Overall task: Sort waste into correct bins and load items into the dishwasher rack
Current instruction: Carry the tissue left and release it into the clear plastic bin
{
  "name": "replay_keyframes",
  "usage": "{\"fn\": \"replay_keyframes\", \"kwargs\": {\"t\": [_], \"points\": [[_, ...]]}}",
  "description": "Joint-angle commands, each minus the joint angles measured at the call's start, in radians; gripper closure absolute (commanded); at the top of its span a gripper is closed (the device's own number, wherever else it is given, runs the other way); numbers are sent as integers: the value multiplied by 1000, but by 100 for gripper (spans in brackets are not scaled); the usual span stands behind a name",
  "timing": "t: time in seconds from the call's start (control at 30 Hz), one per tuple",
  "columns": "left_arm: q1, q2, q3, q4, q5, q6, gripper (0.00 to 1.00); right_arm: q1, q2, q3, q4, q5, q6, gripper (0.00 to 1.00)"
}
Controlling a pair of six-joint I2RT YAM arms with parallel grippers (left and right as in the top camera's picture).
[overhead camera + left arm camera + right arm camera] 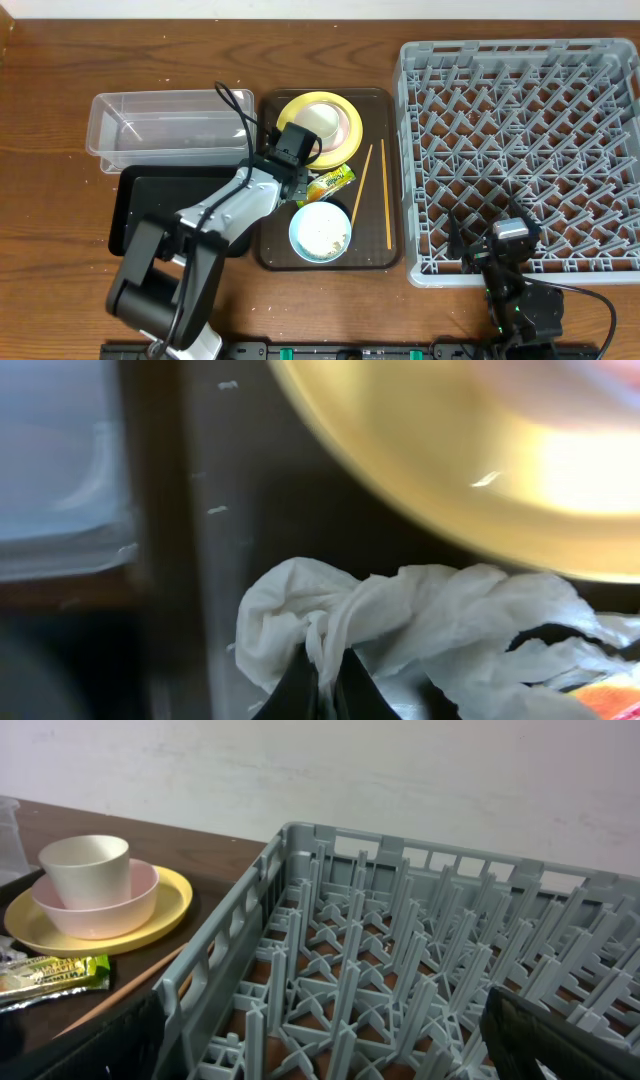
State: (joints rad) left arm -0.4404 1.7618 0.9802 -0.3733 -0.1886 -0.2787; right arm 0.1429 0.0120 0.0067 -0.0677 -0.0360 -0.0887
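My left gripper lifts outward and to its left in the overhead view next, over the rim of the clear tub, and releases inside, as the tub stands there.
My left gripper is over the brown tray and is shut on the crumpled white tissue, with the fingertips pinching a fold. The yellow plate lies just beyond, with the pink bowl and white cup stacked on it. The yellow-green wrapper lies beside the gripper. The blue bowl holds rice grains. Two chopsticks lie on the tray's right side. My right gripper is open and empty over the front edge of the grey rack.
The clear tub stands at the left, and the black tray lies in front of it, partly under my left arm. The brown serving tray sits between the bins and the rack. A few rice grains lie on its rim.
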Motion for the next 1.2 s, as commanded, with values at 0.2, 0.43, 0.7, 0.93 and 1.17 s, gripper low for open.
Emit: {"fn": "replay_keyframes", "kwargs": {"t": [0.2, 0.43, 0.7, 0.93, 1.17], "points": [[13, -344, 24, 0, -172, 19, 94, 8, -5, -1, -4, 6, -10, 1], [118, -451, 24, 51, -172, 24, 94, 8, -5, -1, -4, 6, -10, 1], [296, -322, 28, 216, -66, 68, 94, 8, -5, -1, -4, 6, -10, 1], [450, -157, 241, -11, 236, 84, 94, 8, -5, -1, -4, 6, -10, 1], [529, 60, 554, -281, 391, 122, 94, 8, -5, -1, -4, 6, -10, 1]]}}
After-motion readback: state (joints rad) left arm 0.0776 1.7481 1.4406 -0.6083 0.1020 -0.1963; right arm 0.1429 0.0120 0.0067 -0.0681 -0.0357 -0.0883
